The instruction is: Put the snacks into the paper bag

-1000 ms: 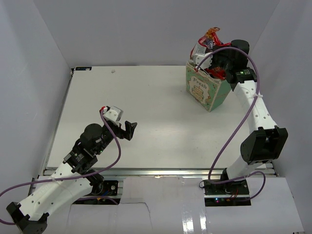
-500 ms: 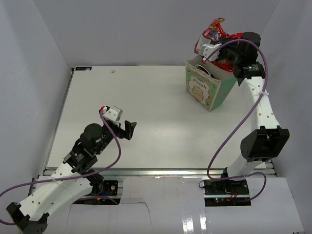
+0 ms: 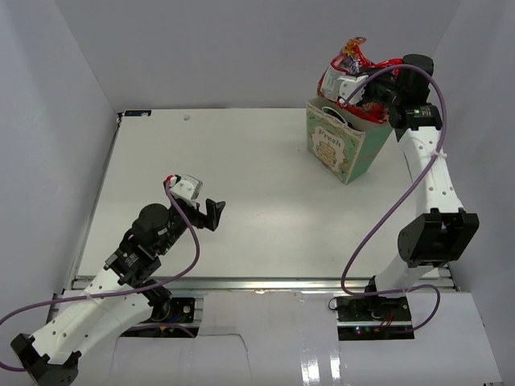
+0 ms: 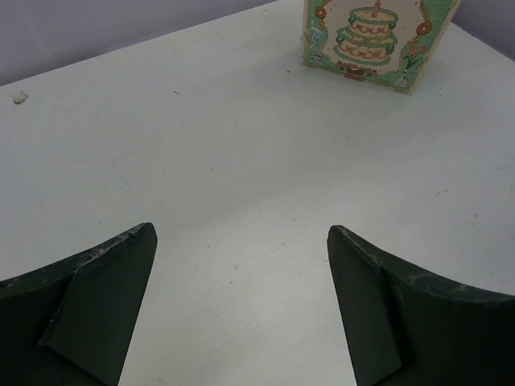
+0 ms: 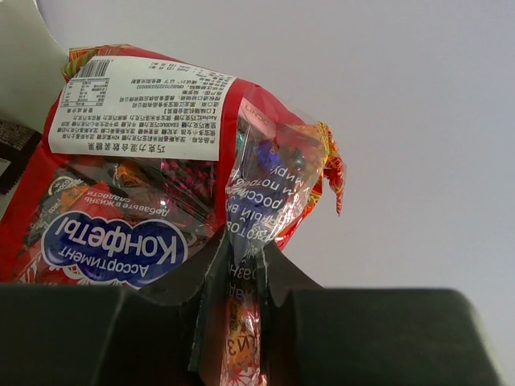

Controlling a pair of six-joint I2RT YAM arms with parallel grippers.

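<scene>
The red candy bag [image 3: 348,68] still sticks out above the paper bag's rim, so my right gripper needs to go down toward the paper bag's opening [image 3: 348,118] below it and let go.
The mint-green and cream paper bag [image 3: 339,149] stands open at the table's far right; its cake label also shows in the left wrist view [image 4: 372,42]. My right gripper [image 3: 362,87] is shut on an edge of the large red crinkly candy bag [image 3: 348,68] and holds it above the paper bag's mouth. In the right wrist view the red candy bag [image 5: 153,169] fills the left half, pinched between my right gripper's [image 5: 244,256] jaws. My left gripper [image 3: 214,214] is open and empty over the table at the near left; in its wrist view the left gripper [image 4: 241,241] holds nothing. The other snacks are out of view.
White walls enclose the table on the left, back and right. A small speck [image 4: 19,97] lies on the table surface far left in the left wrist view. The paper bag stands close to the right wall.
My right gripper has lifted the red candy bag up and slightly right, from low in the paper bag's mouth to higher above it. The left arm has not moved.
</scene>
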